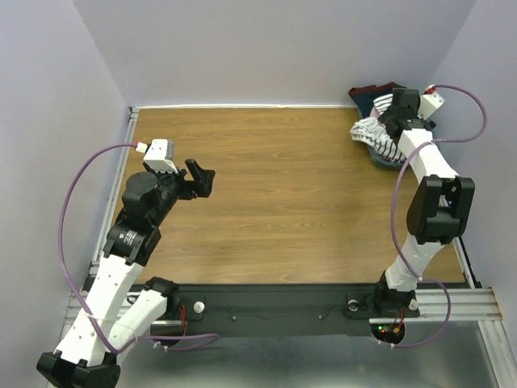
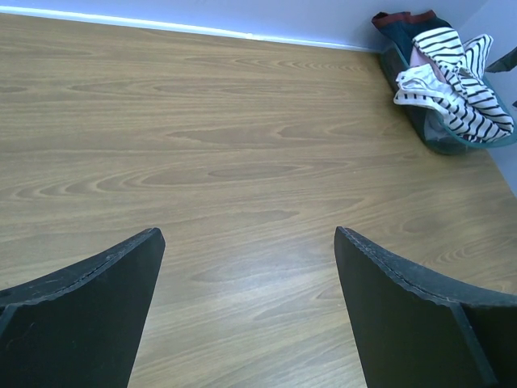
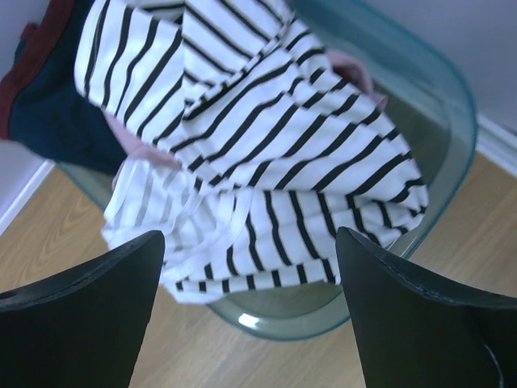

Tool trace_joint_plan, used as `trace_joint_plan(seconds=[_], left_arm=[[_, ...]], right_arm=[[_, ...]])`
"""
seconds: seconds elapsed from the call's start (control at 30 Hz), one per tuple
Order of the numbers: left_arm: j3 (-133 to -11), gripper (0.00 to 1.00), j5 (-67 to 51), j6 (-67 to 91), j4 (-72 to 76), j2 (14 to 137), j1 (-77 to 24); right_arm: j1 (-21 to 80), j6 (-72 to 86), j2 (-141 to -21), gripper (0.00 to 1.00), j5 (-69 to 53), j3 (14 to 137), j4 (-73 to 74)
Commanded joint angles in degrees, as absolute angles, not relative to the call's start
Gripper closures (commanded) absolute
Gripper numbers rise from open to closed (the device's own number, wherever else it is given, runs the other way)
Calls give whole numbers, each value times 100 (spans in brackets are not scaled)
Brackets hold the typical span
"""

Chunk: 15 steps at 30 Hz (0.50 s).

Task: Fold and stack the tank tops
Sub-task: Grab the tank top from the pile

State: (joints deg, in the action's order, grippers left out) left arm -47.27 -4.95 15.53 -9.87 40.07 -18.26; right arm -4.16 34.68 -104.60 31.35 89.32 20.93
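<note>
My right gripper moves down into the basket [image 3: 436, 113] next and closes on the middle fold of the striped tank top [image 3: 262, 184], because it lies uppermost, over the pink one.
The striped tank top [image 3: 266, 137] lies crumpled in a teal basket [image 3: 436, 113] at the table's far right corner and hangs over its rim; it also shows in the top view [image 1: 373, 132] and the left wrist view [image 2: 452, 77]. Bits of the pink tank top [image 3: 137, 145] peek from under it. My right gripper [image 3: 250, 250] is open just above the striped top at the basket's near rim, touching nothing. My left gripper [image 2: 246, 242] is open and empty over bare wood at the left of the table [image 1: 200, 179].
Dark navy-and-red clothing [image 3: 40, 97] lies at the back of the basket [image 1: 386, 155] against the wall. White walls close the table on the left, back and right. A metal rail [image 1: 109, 210] runs along the left edge.
</note>
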Motion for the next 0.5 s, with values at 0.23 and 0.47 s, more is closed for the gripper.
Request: trace_joint_plan(seconds=[0.23, 0.47], left_arm=[[-4720, 1, -642, 1564, -765, 3973, -1811], [-4702, 1, -615, 1564, -773, 3955, -1811]], right_arm=[[-659, 2953, -11636, 9, 4079, 10054, 2074], [-844, 3111, -12120, 16, 3709, 10248, 2074]])
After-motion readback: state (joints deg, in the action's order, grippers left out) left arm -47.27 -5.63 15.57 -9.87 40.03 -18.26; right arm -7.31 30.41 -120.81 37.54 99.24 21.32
